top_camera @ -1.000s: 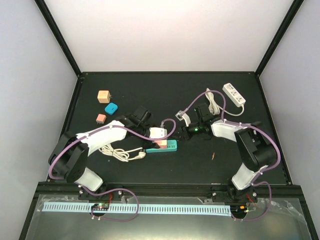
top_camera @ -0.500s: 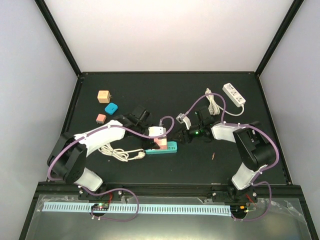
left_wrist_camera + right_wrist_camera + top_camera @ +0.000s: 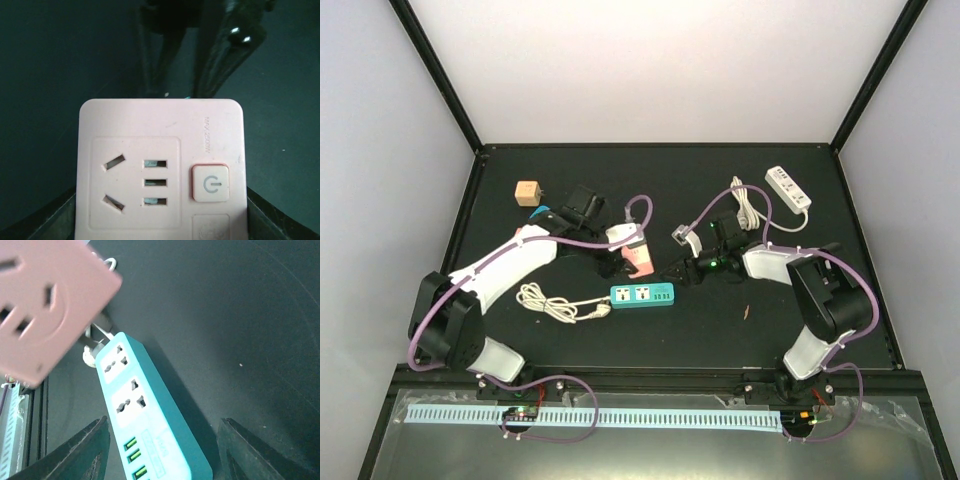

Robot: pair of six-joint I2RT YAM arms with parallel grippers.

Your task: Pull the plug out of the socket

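Observation:
I should move the pink adapter (image 3: 638, 258) in my left gripper toward the blue plug (image 3: 539, 211) next, lower it and then let it go, because it already hangs clear of the teal power strip.
My left gripper (image 3: 625, 250) is shut on the pink plug adapter (image 3: 638, 258) and holds it in the air, clear of the teal power strip (image 3: 643, 295), which lies flat on the black table. In the left wrist view the adapter's face (image 3: 160, 170) fills the frame between my fingers (image 3: 50, 222). My right gripper (image 3: 678, 272) is open and empty at the strip's right end. In the right wrist view the strip (image 3: 150, 425) lies between the spread fingers (image 3: 90, 450), with the pink adapter (image 3: 45, 310) hanging above its far end.
The teal strip's white cord (image 3: 555, 303) is coiled to its left. A white power strip (image 3: 788, 187) with its cord (image 3: 748, 205) lies at the back right. An orange cube (image 3: 528, 192) and a blue plug (image 3: 542, 212) sit at the back left.
The left gripper has pulled the pink adapter up off the teal strip and moved it back. The strip stays on the table. The right gripper has hardly moved.

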